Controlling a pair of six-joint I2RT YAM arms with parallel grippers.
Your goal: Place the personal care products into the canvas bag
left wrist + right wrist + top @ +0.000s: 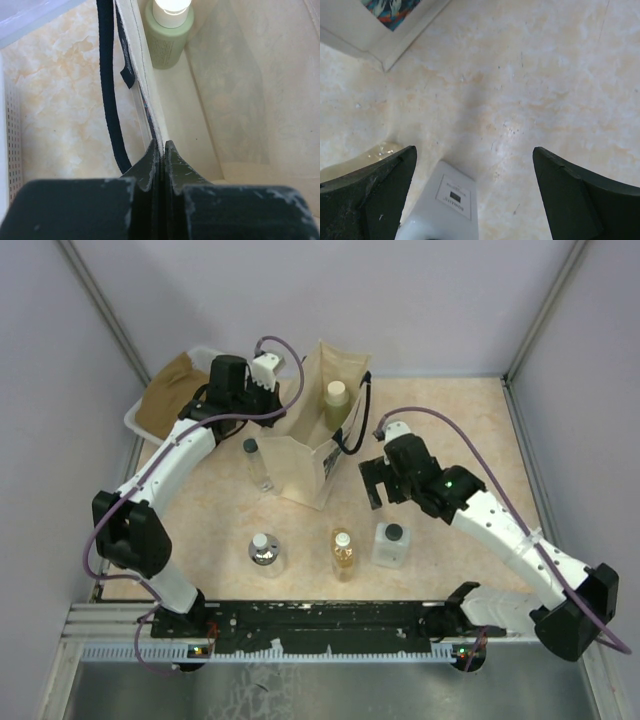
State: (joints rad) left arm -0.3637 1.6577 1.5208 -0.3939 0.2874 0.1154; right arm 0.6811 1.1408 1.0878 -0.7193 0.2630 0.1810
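Note:
I should next pull my right gripper back and down to close on the square whitish bottle below its cap (390,548) (440,225), as it stands nearer my base than the gripper's fingers.
The canvas bag (318,455) stands upright at the table's middle back. The olive-green bottle (337,400) stands inside it, and shows in the left wrist view (169,35). My left gripper (283,398) is shut on the bag's left rim (150,107), with the black handle (107,85) hanging beside it. My right gripper (378,485) is open and empty, above the table just right of the bag. The square whitish bottle (391,543) stands below it, nearer its left finger (451,200). The amber bottle (343,552), silvery round bottle (264,550) and slim clear bottle (257,462) stand on the table.
A white tub with brown cloth (170,400) sits at the back left, behind my left arm. The bag's printed lower corner (385,20) shows at the top left of the right wrist view. Grey walls enclose the table on three sides.

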